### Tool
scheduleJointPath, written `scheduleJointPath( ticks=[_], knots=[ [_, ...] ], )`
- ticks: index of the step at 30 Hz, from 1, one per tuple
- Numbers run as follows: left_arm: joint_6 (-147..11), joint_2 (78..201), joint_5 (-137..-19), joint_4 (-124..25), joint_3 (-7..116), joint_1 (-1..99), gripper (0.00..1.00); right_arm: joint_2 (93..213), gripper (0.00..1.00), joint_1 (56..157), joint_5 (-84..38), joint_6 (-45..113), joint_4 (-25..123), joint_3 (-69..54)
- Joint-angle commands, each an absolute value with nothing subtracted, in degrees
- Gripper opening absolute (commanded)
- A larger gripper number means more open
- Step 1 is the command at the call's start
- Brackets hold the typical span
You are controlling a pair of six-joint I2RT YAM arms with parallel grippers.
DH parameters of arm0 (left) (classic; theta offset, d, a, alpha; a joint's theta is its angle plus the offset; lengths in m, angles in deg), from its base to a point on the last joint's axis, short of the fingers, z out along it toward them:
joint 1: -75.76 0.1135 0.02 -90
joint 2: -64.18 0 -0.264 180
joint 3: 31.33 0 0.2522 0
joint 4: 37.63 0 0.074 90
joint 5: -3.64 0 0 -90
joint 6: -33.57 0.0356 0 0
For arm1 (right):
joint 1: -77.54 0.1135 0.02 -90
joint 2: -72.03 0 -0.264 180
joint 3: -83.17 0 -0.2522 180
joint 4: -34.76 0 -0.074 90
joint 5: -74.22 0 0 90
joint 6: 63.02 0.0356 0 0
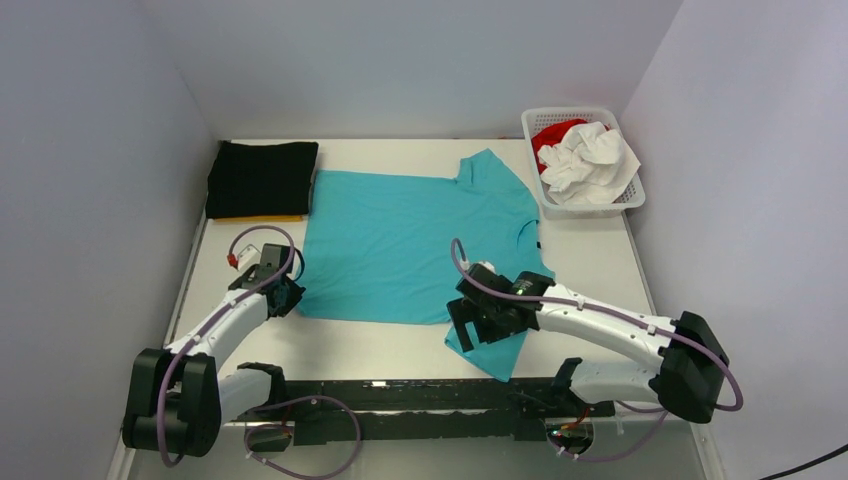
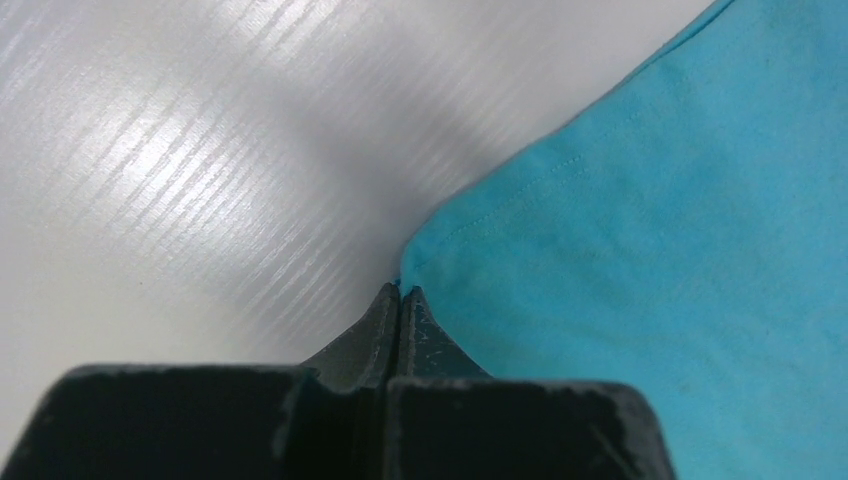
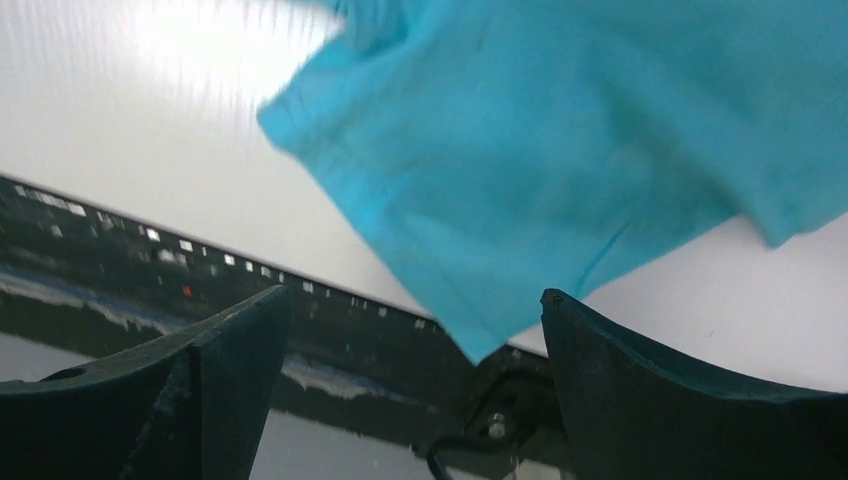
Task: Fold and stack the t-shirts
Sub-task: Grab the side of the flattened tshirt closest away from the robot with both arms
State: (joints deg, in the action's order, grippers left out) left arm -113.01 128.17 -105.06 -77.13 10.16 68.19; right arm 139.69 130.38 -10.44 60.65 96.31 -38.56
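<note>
The near sleeve's point (image 1: 501,373) (image 3: 478,340) lies below my right gripper and back by the black arm bar, so that gripper will move back next and lower its open fingers around the point.
A turquoise t-shirt (image 1: 410,240) lies spread flat mid-table, its neck toward the right. My left gripper (image 1: 285,298) sits at its near left corner. In the left wrist view the gripper (image 2: 400,292) is shut, with the tip of that corner of the shirt (image 2: 640,230) pinched between its tips. My right gripper (image 1: 478,325) hovers over the near right sleeve (image 1: 497,357). In the right wrist view it (image 3: 415,310) is open wide and empty, with the sleeve (image 3: 520,160) below it, its point reaching the table's front edge.
A folded black shirt (image 1: 262,176) lies on an orange-yellow one (image 1: 262,217) at the back left. A white lattice basket (image 1: 634,196) at the back right holds a white shirt (image 1: 592,162) and a red one (image 1: 552,133). The black arm rail (image 1: 420,395) runs along the near edge.
</note>
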Motion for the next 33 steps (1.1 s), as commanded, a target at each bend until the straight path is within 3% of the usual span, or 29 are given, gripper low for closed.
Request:
scheduleJointPath(
  ticks=[1, 5, 8, 21, 23, 26, 29, 33],
  knots=[
    [-111.4, 127.8, -102.3, -74.3, 9.7, 68.5, 0.00, 140.4, 0.94, 135.4, -12.6, 69.3, 105.1, -39.4],
    [-110.9, 127.7, -102.0, -74.5, 9.4, 68.5, 0.00, 140.3, 0.85, 136.3, -11.8, 71.6, 103.7, -41.3],
    [-110.6, 127.4, -101.6, -74.7, 9.0, 68.5, 0.00, 141.9, 0.66, 136.3, -11.1, 71.9, 101.9, -42.0],
    [-110.5, 126.3, -101.9, -75.4, 9.2, 68.5, 0.00, 149.0, 0.51, 135.0, -15.1, 73.6, 91.9, -48.1],
    [-110.6, 126.2, -102.3, -76.0, 9.3, 68.5, 0.00, 150.2, 0.40, 134.8, -14.9, 74.6, 90.4, -48.6],
    [-110.8, 125.3, -102.8, -76.7, 9.3, 68.5, 0.00, 149.9, 0.12, 134.8, -13.8, 73.9, 92.8, -47.0],
    [-110.5, 123.7, -103.2, -77.9, 9.5, 68.4, 0.00, 147.5, 0.00, 134.7, -11.6, 71.1, 101.0, -42.3],
    [-111.1, 121.0, -104.2, -80.6, 9.4, 68.5, 0.00, 144.8, 0.00, 134.9, -24.6, 63.6, 105.7, -37.8]
  ],
)
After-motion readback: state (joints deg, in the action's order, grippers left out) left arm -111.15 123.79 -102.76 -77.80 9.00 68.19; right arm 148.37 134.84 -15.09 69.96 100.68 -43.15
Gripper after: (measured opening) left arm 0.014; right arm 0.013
